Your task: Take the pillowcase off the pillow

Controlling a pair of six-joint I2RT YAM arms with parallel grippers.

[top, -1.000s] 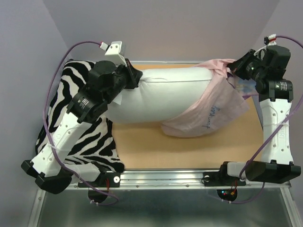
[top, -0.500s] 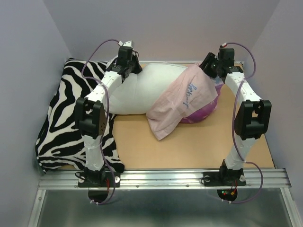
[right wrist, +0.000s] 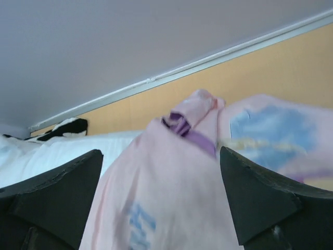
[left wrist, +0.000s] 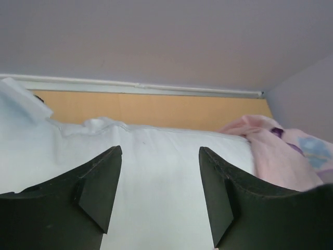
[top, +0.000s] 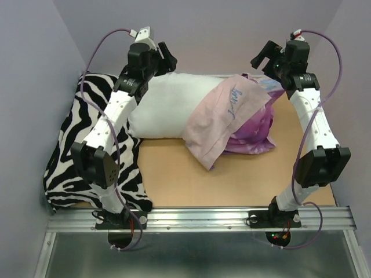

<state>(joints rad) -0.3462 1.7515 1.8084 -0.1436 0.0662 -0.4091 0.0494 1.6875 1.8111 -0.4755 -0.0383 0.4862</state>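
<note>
Next, my right gripper moves back and down onto the print's near fold (top: 257, 139), since the purple print lies nearer my base than my open fingers.
The plain white pillow (top: 165, 107) lies along the back of the table. Its right end is draped by the pillowcase (top: 223, 113), turned pale-pink side out, with purple print spilling to the right. My left gripper (top: 166, 59) hovers open above the pillow's left end. In the left wrist view that gripper (left wrist: 160, 150) has its jaws apart, with only the pillow (left wrist: 156, 192) below and the pillowcase (left wrist: 270, 151) at right. My right gripper (top: 264, 58) hangs open above the pillowcase's far right corner. The right wrist view shows this gripper (right wrist: 161, 153) empty over the pillowcase (right wrist: 171, 203), with the pillow (right wrist: 57, 153) at left.
A black-and-white zebra-striped pillow (top: 75, 150) lies along the left side, under the left arm. It also peeks out in the right wrist view as the zebra pillow (right wrist: 67, 127). Bare wooden tabletop (top: 232, 179) lies in front. A metal rail (top: 203, 219) holds both arm bases.
Both grippers have opened and let go, and have moved lower and toward the back wall. The pillowcase has dropped loose over the pillow's right end, and the pillow has settled on the table.
</note>
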